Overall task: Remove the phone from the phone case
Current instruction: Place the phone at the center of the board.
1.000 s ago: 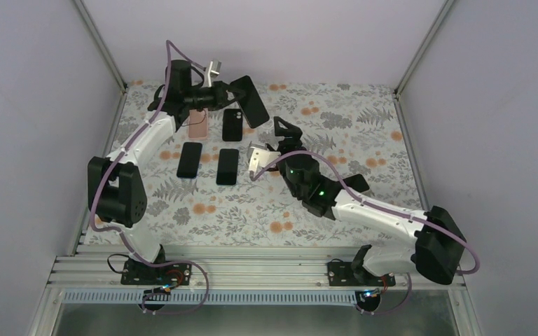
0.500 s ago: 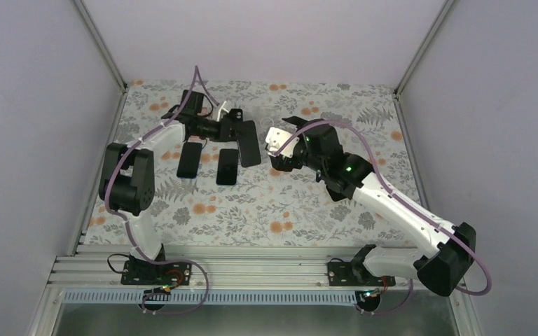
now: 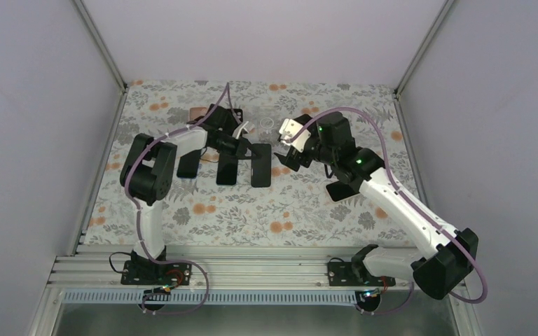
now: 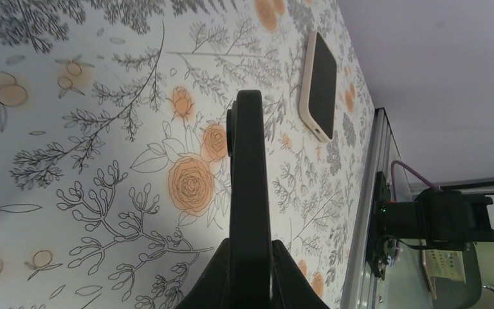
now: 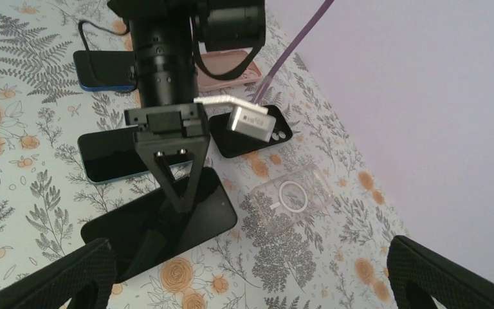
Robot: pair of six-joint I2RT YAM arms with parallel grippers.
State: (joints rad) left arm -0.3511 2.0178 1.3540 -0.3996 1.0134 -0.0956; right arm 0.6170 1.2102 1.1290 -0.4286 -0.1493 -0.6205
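I need to lower the black phone [image 4: 247,180] flat with my left gripper next and release it onto the clear floral mat [image 4: 119,183], because that patch lies just below my left gripper.
My left gripper [image 3: 247,150] is shut on a black phone [image 3: 260,165] and holds it flat, low over the floral mat in the middle. In the left wrist view the phone [image 4: 247,180] shows edge-on between the fingers [image 4: 222,270]. The right wrist view shows the same phone [image 5: 199,219] with the left gripper [image 5: 180,196] clamped on it. I cannot tell whether it wears a case. A clear empty case [image 5: 292,196] with a white ring lies just beyond it. My right gripper [image 3: 285,155] is wide open and empty, right of the phone.
An empty pink case lies on the mat at the back, and other phones lie nearer: two dark ones [image 3: 188,162] [image 3: 228,166] left of the held phone, a small black one [image 5: 251,135] under the left arm. A beige-cased phone [image 4: 318,84] shows in the left wrist view. Grey walls stand close around.
My left arm has swung the black phone from the back of the mat down to the middle and laid it flat. My right gripper has turned beside it.
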